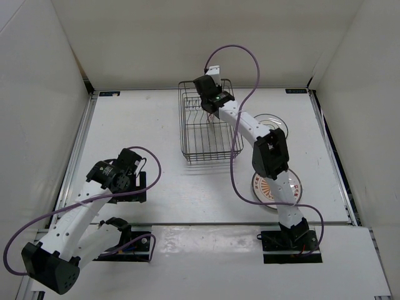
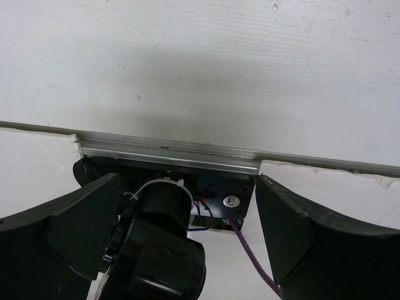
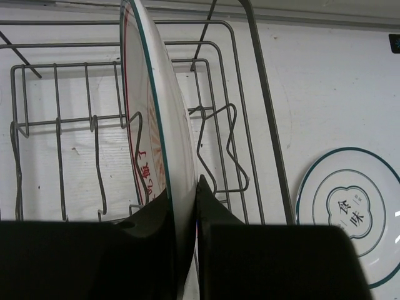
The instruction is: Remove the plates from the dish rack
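The plate in my right gripper needs to go up from the rack (image 1: pixel 203 134) next, then back and down onto the orange sunburst plate (image 1: pixel 265 185), where my right gripper should tilt it flatter and release it, as both plates show orange rays.
The dish rack (image 1: pixel 203 134) (image 3: pixel 250 94) stands at the back middle of the table. In it, a white plate with reddish marks (image 3: pixel 159 119) stands on edge between the prongs. My right gripper (image 1: pixel 213 111) (image 3: pixel 185 197) is shut on that plate's near rim, one finger on each face. A plate with grey rings and a centre motif (image 1: pixel 275 122) (image 3: pixel 350 212) lies flat on the table right of the rack. The orange sunburst plate (image 1: pixel 265 185) lies nearer, partly under my right arm. My left gripper (image 1: pixel 132 185) (image 2: pixel 187 234) is open and holds nothing, folded back over its own base.
White walls close in the table at the back and both sides. Purple cables (image 1: pixel 234 162) loop over both arms. A metal rail (image 2: pixel 175 153) runs along the table's near edge by the left arm's base.
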You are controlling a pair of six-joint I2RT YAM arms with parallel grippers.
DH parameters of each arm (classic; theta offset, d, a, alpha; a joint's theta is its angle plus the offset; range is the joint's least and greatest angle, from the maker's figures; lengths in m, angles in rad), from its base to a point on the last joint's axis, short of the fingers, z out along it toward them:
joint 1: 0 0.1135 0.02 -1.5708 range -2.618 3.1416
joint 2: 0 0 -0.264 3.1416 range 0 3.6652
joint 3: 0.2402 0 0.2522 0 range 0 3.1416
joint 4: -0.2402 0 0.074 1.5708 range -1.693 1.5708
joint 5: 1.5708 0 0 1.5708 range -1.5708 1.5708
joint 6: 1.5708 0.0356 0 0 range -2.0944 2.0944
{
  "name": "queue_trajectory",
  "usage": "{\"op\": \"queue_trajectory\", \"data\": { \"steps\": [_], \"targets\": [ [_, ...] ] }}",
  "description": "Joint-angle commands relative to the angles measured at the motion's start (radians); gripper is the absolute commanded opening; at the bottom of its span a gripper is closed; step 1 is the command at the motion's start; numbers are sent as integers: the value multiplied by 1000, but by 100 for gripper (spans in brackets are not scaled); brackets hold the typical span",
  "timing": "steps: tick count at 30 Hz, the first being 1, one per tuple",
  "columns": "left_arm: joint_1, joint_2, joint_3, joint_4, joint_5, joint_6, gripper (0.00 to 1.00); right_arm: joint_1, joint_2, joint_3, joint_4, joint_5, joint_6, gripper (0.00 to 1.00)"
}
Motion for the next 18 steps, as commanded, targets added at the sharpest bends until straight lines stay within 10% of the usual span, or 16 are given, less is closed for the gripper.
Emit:
{"op": "queue_trajectory", "data": {
  "steps": [1, 18],
  "targets": [
    [3, -7, 35, -109, -20, -12, 100, 25, -27, 53, 96, 97, -47, 0],
    [1, -46, 13, -96, 35, -16, 100, 41, -243, 119, 299, 353, -324, 0]
  ]
}}
